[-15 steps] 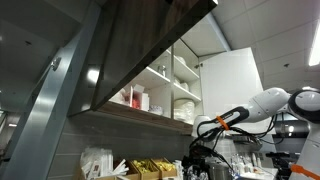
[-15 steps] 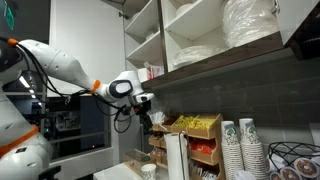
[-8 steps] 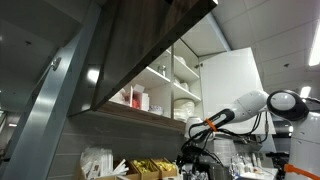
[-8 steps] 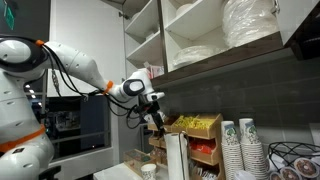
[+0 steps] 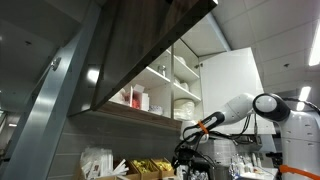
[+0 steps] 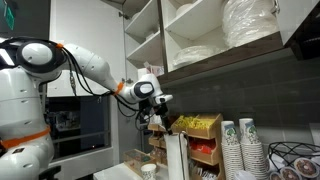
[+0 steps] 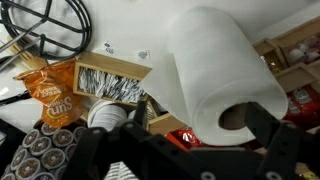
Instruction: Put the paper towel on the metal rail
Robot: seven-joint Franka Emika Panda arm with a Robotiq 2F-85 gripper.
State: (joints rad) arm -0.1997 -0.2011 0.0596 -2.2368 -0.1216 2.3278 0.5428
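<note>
My gripper is going to move outward and lower next, astride the roll's top rim [image 6: 177, 136] [image 7: 207, 113] on the paper cups' side. The roll's open core gives one finger room inside.
A white paper towel roll [image 7: 210, 60] fills the middle of the wrist view, with its cardboard core showing at its near end. It stands upright on the counter in an exterior view [image 6: 176, 158]. My gripper [image 7: 200, 128] is open, with one dark finger on each side of the roll's end and no visible grip on it. In both exterior views the gripper [image 6: 160, 117] [image 5: 188, 153] hangs just above and beside the top of the roll. A black wire metal frame [image 7: 45, 28] shows at the top left of the wrist view.
Wooden boxes of snack packets [image 6: 196, 125] stand right behind the roll. Stacks of paper cups [image 6: 240, 145] stand beside it. Open shelves with plates [image 6: 250, 25] hang overhead. An orange chip bag [image 7: 55, 92] and a box of packets [image 7: 110, 85] lie below.
The arm has reached further toward the counter shelf. The gripper moved sideways to a spot over the paper towel roll.
</note>
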